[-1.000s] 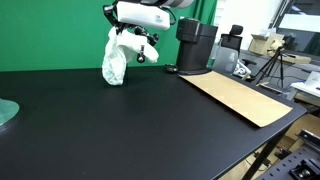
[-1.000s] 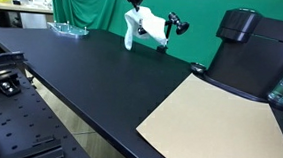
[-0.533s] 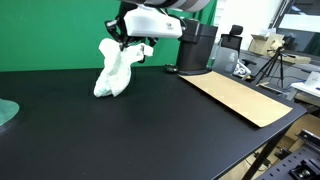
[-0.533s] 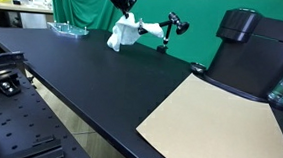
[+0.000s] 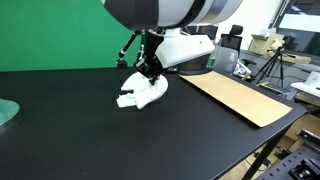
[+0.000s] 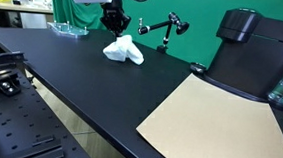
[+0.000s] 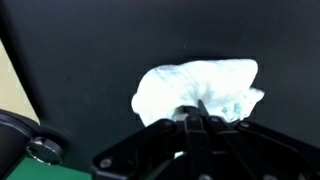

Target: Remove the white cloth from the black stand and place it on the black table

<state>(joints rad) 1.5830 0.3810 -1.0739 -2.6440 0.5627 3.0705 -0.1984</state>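
Note:
The bunched white cloth (image 5: pixel 143 93) (image 7: pixel 185 90) is below my gripper on the tabletop, so my gripper needs to lift slightly with the cloth's top edge next and open to let go.
The white cloth (image 5: pixel 140 94) lies bunched on the black table (image 5: pixel 80 140), clear of the black stand. It also shows in the other exterior view (image 6: pixel 123 51) and fills the middle of the wrist view (image 7: pixel 200 82). My gripper (image 5: pixel 149 72) is right above it, fingers closed together on the cloth's top edge (image 7: pixel 196 112); it shows from the other side too (image 6: pixel 115 25). The black stand (image 6: pixel 165 29) is a thin rod frame, bare, a short way behind the cloth.
A tan cardboard sheet (image 5: pixel 240 98) lies on the table near the large black coffee machine (image 6: pixel 252 52). A clear glass dish (image 6: pixel 67 28) sits at the table's far end. A camera tripod (image 5: pixel 272 68) stands beyond the table edge.
The gripper carried the cloth off the stand, away from it and down. The cloth hung from the jaws before and now rests bunched on the table.

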